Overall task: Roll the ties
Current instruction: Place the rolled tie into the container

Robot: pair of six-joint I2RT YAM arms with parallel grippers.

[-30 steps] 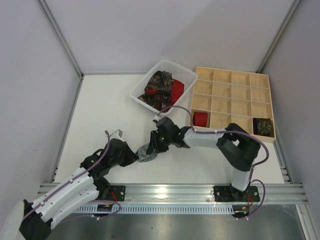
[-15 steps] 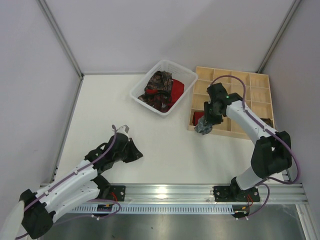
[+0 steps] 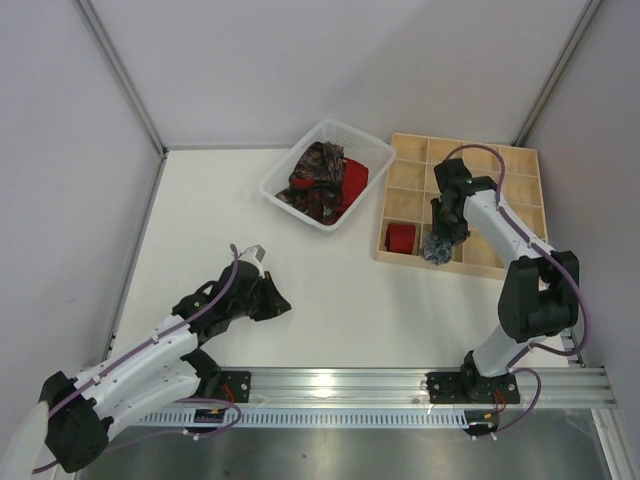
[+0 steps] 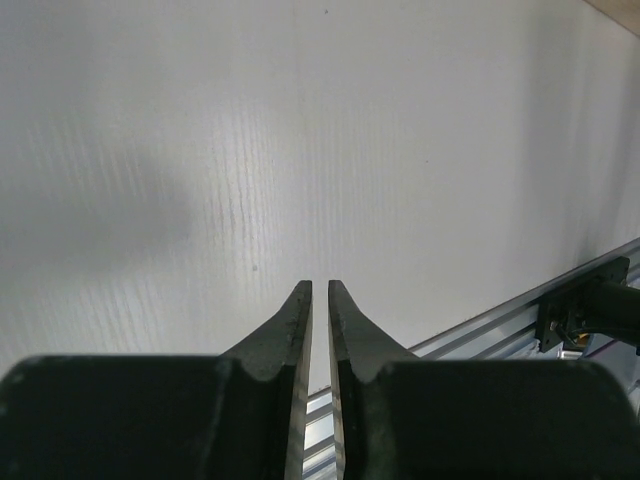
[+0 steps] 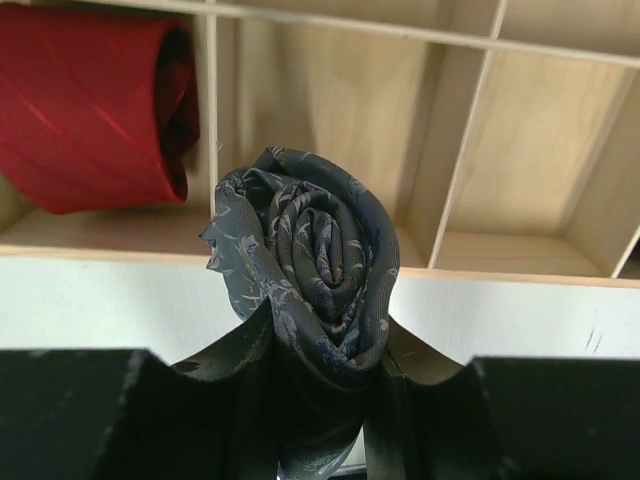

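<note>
The grey roll still hangs over the tray's front edge. I will ease my right gripper outward and down into the tray's empty section (image 3: 427, 230) (image 5: 345, 110) beside the rolled red tie next to release the roll.
A tightly rolled grey patterned tie (image 5: 318, 262) sits between the fingers of my right gripper (image 5: 322, 335), which is shut on it. In the top view that gripper (image 3: 441, 238) holds the roll (image 3: 436, 250) at the front row of the wooden grid tray (image 3: 481, 156), over the compartment beside the one with a rolled red tie (image 3: 401, 237) (image 5: 95, 110). My left gripper (image 3: 281, 303) (image 4: 319, 288) hovers low over the bare white table near the front left. Its jaws stand a narrow slit apart with nothing between them.
A white basket (image 3: 288, 157) at the back centre holds loose ties, a dark paisley one (image 3: 314, 180) and a red one (image 3: 353, 180). Grey walls close the table on three sides. A metal rail (image 3: 340, 380) runs along the near edge.
My right arm has carried the grey tie roll from the table's middle, beside the left gripper, to the tray's front row. The left gripper has shifted slightly right and holds nothing.
</note>
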